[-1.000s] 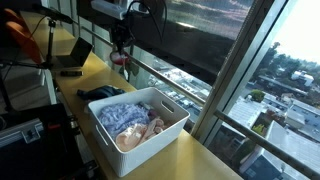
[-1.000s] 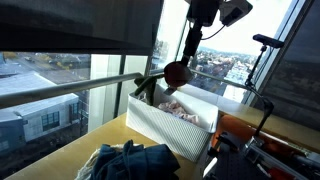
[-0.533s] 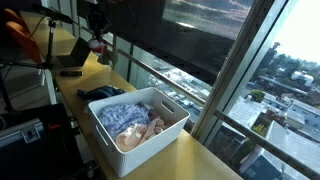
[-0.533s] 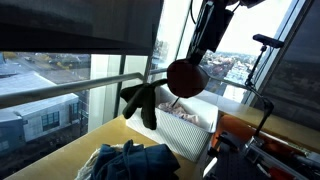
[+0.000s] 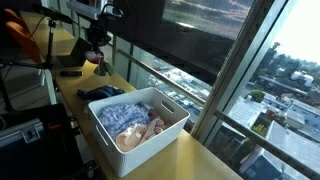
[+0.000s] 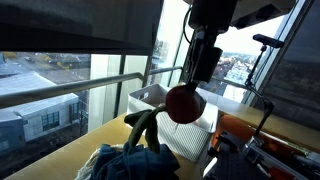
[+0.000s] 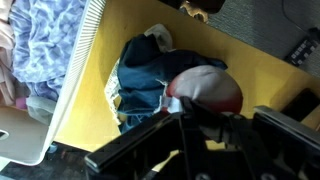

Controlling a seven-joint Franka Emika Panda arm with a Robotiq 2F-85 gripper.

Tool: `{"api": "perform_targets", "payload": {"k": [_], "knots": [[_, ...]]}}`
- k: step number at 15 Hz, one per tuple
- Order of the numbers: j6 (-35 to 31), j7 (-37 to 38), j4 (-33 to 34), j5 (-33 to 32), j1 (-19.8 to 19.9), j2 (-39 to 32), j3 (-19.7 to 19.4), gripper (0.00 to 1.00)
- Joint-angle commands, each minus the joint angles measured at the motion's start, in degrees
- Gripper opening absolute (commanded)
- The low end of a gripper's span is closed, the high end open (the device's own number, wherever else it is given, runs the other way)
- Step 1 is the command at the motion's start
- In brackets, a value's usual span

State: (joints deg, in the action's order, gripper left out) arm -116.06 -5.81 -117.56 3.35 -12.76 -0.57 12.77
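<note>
My gripper needs to shift toward the white basket (image 5: 105, 140) next while coming down, and then will open, since the red and green item it holds still hangs at the edge of the blue pile.
My gripper (image 5: 97, 52) is shut on a dark red stuffed toy (image 5: 101, 66) and hangs over the far end of the yellow table (image 5: 200, 155). In an exterior view the red toy (image 6: 183, 103) bulges below the gripper (image 6: 202, 72), and a dark olive part (image 6: 140, 127) hangs in the air above a pile of blue clothes (image 6: 130, 162). From the wrist, the red and pale toy (image 7: 210, 88) sits at my gripper (image 7: 200, 116), with the blue pile (image 7: 145, 70) just beyond it. A white basket (image 5: 105, 140) of clothes stands beside the pile (image 5: 100, 93).
A laptop (image 5: 72, 55) lies on the table behind the gripper. Large windows with a metal rail (image 5: 170, 85) run along the table's side. The basket's white wall (image 7: 85, 50) borders the blue pile. An orange chair (image 5: 20, 35) and stands are beyond the table.
My gripper has carried the red toy sideways and slightly down over the blue pile. The grip has stayed shut.
</note>
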Motion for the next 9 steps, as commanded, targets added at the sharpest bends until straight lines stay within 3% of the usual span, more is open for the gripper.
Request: {"api": "perform_targets", "payload": {"k": [1, 7, 8, 9], "knots": [[0.58, -1.49, 4.55, -0.93, 0.9, -3.36, -0.88, 0.01], [-0.01, -2.89, 5.9, -0.89, 2.45, -7.09, -1.82, 0.01], [-0.06, -2.87, 5.77, -0.75, 2.49, -7.42, -1.79, 0.31], [-0.01, -2.81, 5.66, -0.71, 2.51, -7.66, -1.75, 0.32]]}}
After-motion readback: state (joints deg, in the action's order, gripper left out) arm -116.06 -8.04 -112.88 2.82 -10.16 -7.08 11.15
